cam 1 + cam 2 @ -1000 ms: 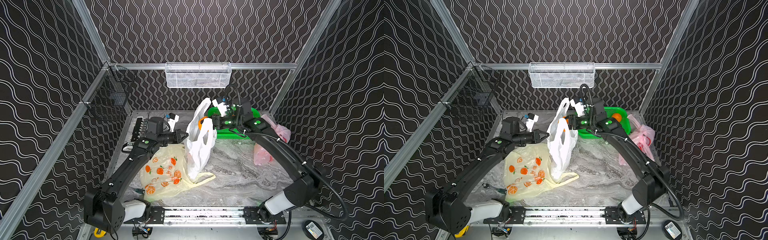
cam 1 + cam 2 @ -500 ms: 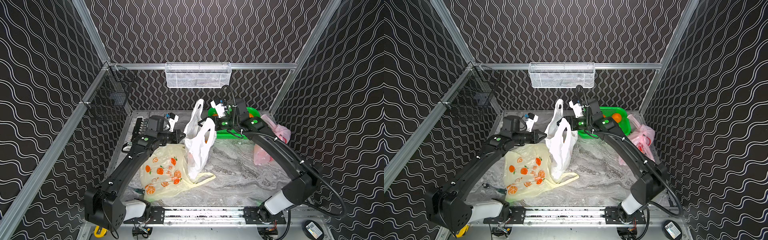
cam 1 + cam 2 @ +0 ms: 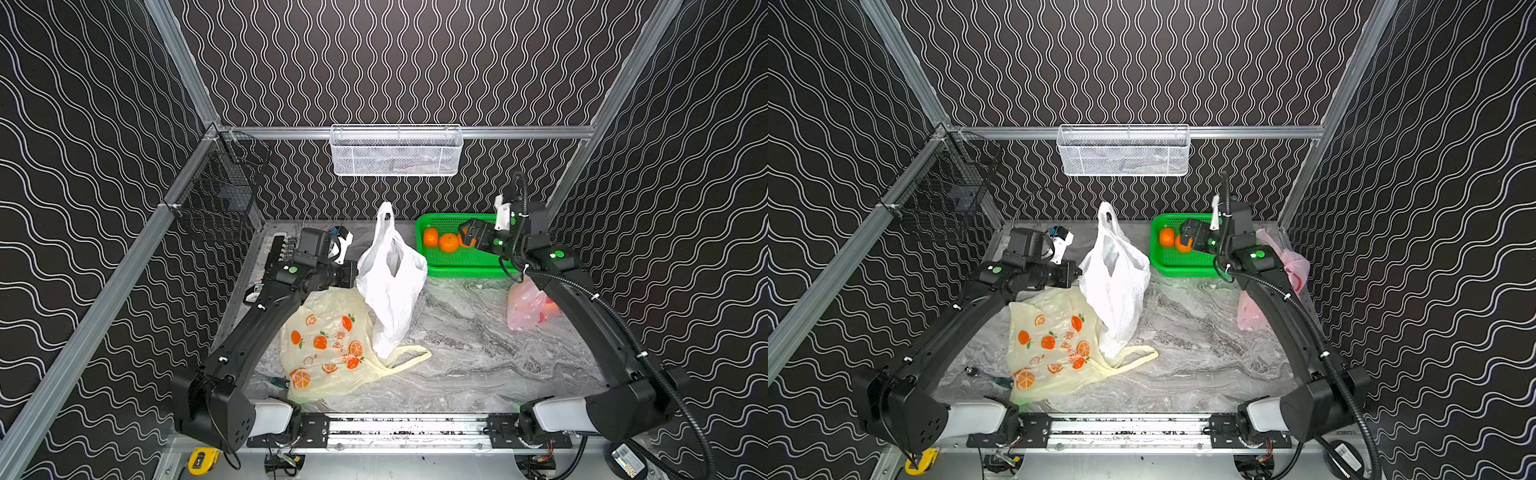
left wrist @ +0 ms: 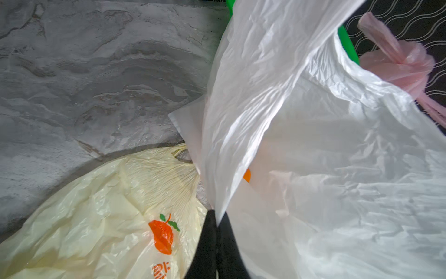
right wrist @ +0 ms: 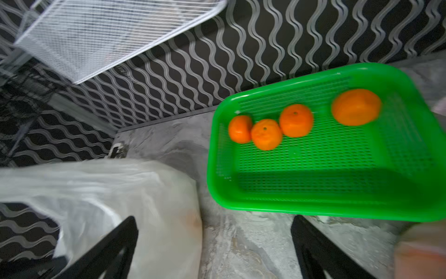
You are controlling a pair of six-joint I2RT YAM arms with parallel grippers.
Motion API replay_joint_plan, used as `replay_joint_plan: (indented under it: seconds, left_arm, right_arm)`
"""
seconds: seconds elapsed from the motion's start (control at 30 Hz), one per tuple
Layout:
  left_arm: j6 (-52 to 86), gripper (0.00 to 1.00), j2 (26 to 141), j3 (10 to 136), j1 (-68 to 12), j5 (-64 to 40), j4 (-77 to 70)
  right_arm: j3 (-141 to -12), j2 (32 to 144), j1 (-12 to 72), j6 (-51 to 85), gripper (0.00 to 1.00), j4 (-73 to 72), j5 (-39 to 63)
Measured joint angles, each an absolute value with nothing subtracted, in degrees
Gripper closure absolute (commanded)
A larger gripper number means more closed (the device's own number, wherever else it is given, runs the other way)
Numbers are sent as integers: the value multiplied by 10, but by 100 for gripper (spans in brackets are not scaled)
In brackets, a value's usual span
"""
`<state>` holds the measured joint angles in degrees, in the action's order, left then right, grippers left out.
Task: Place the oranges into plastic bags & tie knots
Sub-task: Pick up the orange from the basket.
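The near orange of the cluster (image 3: 448, 242) (image 5: 266, 134) is below the open fingers and outward of them, so the right gripper will next go down and outward into the basket and close on it.
A white plastic bag (image 3: 390, 282) (image 3: 1115, 274) stands upright mid-table with one handle raised. My left gripper (image 4: 216, 217) is shut on the edge of this white bag (image 4: 313, 145). A faint orange tint (image 5: 193, 217) shows through its wall. The yellow printed bag (image 3: 328, 345) lies flat beside it. A knotted pink bag (image 3: 530, 305) sits at the right. Several oranges (image 5: 266, 134) lie in the green basket (image 5: 337, 207), two showing in a top view (image 3: 449, 243). My right gripper (image 3: 467, 236) (image 5: 213, 217) hangs open over the basket's near side, holding nothing.
A white wire basket (image 3: 397, 151) hangs on the back wall and a black wire cage (image 3: 216, 203) on the left wall. A power strip (image 3: 282, 245) lies at the back left. A yellow tape measure (image 3: 199, 459) sits by the front rail.
My right gripper opened at the white bag's mouth and swung back right over the green basket; the orange it carried is gone from its fingers. The left gripper kept its hold on the bag.
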<state>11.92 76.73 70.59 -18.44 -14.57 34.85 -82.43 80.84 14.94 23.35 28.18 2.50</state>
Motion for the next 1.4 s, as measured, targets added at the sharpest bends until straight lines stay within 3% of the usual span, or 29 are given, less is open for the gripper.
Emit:
replay_joint_plan:
  seconds: [0.3, 0.7, 1.4]
  left_arm:
    - [104, 100, 785, 729, -195, -105, 371]
    - [103, 100, 796, 735, -219, -98, 368]
    - [118, 100, 788, 704, -220, -152, 335]
  right_arm:
    - [-869, 956, 74, 261, 1, 295, 56]
    - [-1083, 1230, 59, 287, 9, 302, 78]
    - [-1226, 1410, 66, 370, 7, 287, 173]
